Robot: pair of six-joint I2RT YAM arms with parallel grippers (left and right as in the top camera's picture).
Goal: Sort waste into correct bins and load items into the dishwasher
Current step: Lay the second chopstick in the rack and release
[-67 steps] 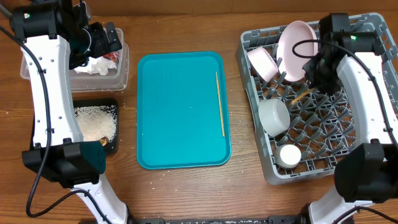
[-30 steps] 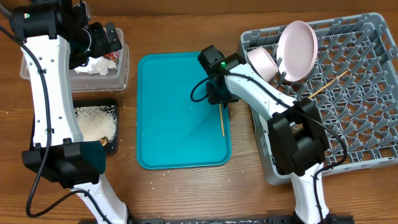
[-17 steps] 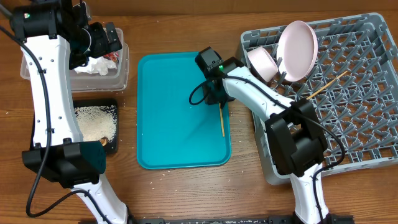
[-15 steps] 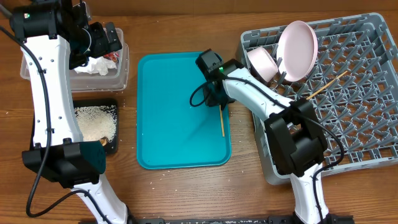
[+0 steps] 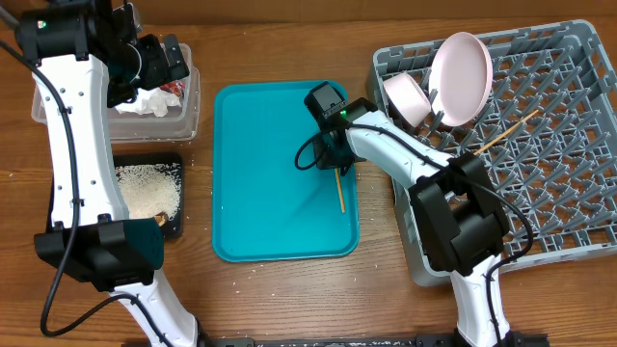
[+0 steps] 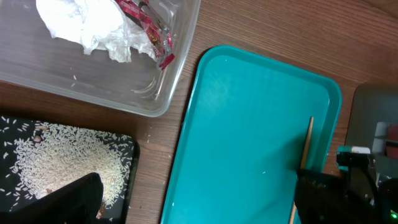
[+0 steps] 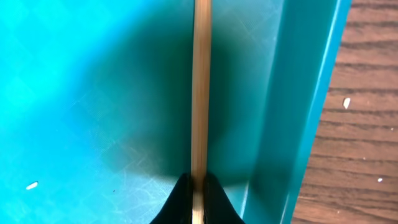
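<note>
I will raise my right gripper from the teal tray [image 5: 260,193], swing it over the second chopstick [image 5: 502,136] and release, as that lies to its right in the overhead view.
My right gripper [image 5: 334,164] [image 7: 199,186] is shut on a thin wooden chopstick [image 5: 338,193] [image 7: 200,74] near the right rim of the teal tray [image 5: 260,193]. A second chopstick [image 5: 506,130] lies in the grey dish rack [image 5: 569,193], with a pinkish plate [image 5: 461,63] and bowl [image 5: 407,96]. My left gripper [image 5: 164,60] [image 6: 199,205] is open and empty above the clear tub [image 5: 190,116], which holds the white tissue [image 5: 145,99] [image 6: 93,25] and the red wrapper [image 5: 172,87] [image 6: 146,28]. The black tray [image 5: 175,229] holds rice [image 5: 145,188] [image 6: 56,165].
The teal tray sits between the bins on the left and the rack on the right. My right arm [image 5: 405,159] reaches from the rack's front-left corner over the tray's rim, hiding that part of the rack. A few rice grains lie on the wood.
My right arm swung from the rack to the teal tray and shut on the chopstick, which has shifted slightly left. The left arm has not moved.
</note>
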